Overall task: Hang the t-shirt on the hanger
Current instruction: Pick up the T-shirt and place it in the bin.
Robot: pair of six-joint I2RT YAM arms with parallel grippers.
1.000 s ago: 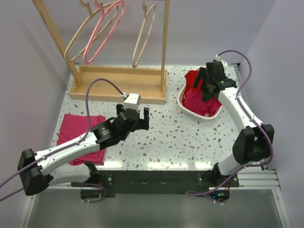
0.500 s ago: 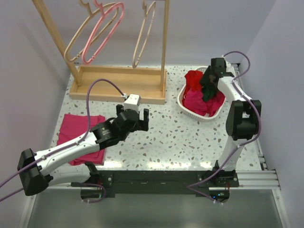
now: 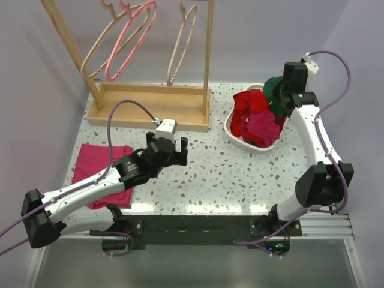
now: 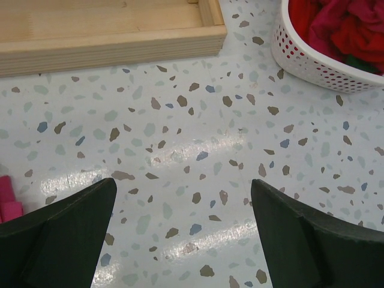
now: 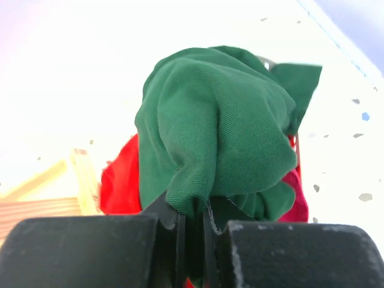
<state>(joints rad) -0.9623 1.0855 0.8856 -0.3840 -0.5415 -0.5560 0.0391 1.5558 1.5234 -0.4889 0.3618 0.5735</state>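
Note:
The bare tabletop is to the left of my right gripper in the top view. I need to lift my right gripper off the crowded basket next, then move it across and let go over the bare tabletop.
The dark green t-shirt (image 3: pixel 273 86) is bunched up and lifted just above the far right rim of the white basket (image 3: pixel 235 133). My right gripper (image 3: pixel 281 96) is shut on a fold of it. In the right wrist view the green t-shirt (image 5: pixel 216 132) bulges out above the pinched right gripper (image 5: pixel 193 223), with red cloth (image 5: pixel 117 180) behind it. The pale wooden hanger (image 3: pixel 174 60) hangs alone on the right side of the rack, far from both arms. My left gripper (image 3: pixel 170 147) hovers open over the table's middle, and the left wrist view shows only speckled tabletop between the fingers of the left gripper (image 4: pixel 183 192).
Red and magenta garments (image 3: pixel 255 120) fill the basket (image 4: pixel 306 60). The wooden rack base (image 3: pixel 150 105) stands at the back left, with a pink hanger (image 3: pixel 133 37) and a beige one beside it on the bar. A folded magenta-pink garment (image 3: pixel 102 171) lies at the left, under the left arm.
My right gripper shut on the green t-shirt in the basket and pulled it up and toward the far right. The left arm has stayed still and open.

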